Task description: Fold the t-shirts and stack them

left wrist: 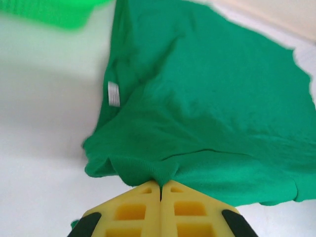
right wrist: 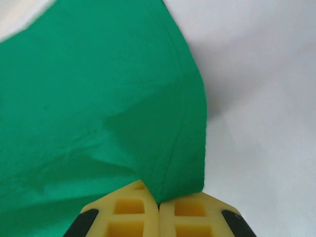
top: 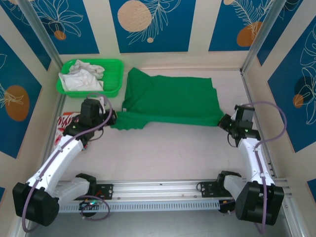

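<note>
My left gripper pulls back toward the metal bar next, then releases the green t-shirt's near edge.
A bright green t-shirt [top: 170, 101] lies spread across the middle of the table. My left gripper [top: 112, 118] is shut on the shirt's near left edge, and the left wrist view shows the yellow fingers [left wrist: 143, 207] pinching a fold of the green t-shirt [left wrist: 197, 108] with a white label showing. At the near right corner my right gripper [top: 225, 121] is shut on the hemmed edge of the green t-shirt [right wrist: 98, 98], its fingers [right wrist: 133, 212] pressed together around the cloth. A red t-shirt with white print [top: 65, 122] lies at the left, partly hidden under my left arm.
A green plastic basket [top: 114, 84] with white cloth [top: 81, 76] in it stands at the back left. Patterned walls close in the table on three sides. A metal rail [top: 158, 190] runs along the near edge between the arm bases.
</note>
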Motion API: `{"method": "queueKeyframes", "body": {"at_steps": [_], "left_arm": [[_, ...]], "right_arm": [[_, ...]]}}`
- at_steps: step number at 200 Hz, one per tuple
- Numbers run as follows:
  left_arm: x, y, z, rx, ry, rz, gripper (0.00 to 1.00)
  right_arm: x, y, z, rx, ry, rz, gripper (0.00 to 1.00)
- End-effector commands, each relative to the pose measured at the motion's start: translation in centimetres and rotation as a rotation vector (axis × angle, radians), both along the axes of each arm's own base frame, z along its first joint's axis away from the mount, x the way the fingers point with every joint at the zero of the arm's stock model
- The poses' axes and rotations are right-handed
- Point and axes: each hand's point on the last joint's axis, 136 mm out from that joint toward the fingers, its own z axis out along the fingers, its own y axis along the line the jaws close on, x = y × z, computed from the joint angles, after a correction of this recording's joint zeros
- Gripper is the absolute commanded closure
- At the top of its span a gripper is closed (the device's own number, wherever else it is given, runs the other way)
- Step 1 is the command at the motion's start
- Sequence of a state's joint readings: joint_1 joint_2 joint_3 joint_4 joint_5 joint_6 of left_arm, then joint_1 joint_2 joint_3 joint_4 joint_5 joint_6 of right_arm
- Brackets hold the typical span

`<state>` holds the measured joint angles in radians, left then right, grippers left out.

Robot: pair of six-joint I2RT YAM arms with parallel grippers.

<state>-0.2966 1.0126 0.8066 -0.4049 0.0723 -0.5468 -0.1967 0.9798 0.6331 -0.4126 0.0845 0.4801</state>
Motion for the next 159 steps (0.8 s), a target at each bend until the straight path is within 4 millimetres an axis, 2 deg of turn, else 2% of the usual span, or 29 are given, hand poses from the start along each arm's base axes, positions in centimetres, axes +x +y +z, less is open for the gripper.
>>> {"method": "queueKeyframes", "body": {"at_steps": [1,18,47,95,124,129,136,147,159], "left_arm": [[-1.0,0.1,-2.7,-0.075,0.064,0.061,1.00],[-2.0,-0.1,-4.9,-0.100,0.119,0.061,1.00],[-3.7,-0.1,-6.4,-0.135,0.169,0.071,1.00],[-7.6,0.2,-9.2,-0.173,0.282,0.086,0.98],[-9.3,0.7,-10.2,-0.165,0.333,0.097,0.95],[-9.4,0.8,-10.3,-0.160,0.334,0.098,0.94],[-9.5,0.9,-10.4,-0.153,0.332,0.099,0.87],[-9.3,1.0,-10.0,-0.146,0.319,0.096,0.66],[-8.9,1.1,-9.3,-0.130,0.297,0.090,0.46]], "right_arm": [[-2.3,-1.3,-3.1,0.058,0.104,-0.156,1.00],[-4.1,-1.3,-5.2,0.110,0.166,-0.226,1.00],[-6.4,-0.7,-7.2,0.196,0.199,-0.305,1.00],[-8.6,-0.5,-7.7,0.243,0.190,-0.394,1.00],[-8.9,-0.4,-7.3,0.250,0.142,-0.395,1.00],[-8.8,-0.3,-7.2,0.251,0.131,-0.386,0.91],[-8.6,-0.2,-6.9,0.251,0.119,-0.371,0.73],[-8.5,-0.2,-6.4,0.243,0.114,-0.362,0.43],[-8.4,-0.5,-5.6,0.222,0.099,-0.360,0.27]]}}
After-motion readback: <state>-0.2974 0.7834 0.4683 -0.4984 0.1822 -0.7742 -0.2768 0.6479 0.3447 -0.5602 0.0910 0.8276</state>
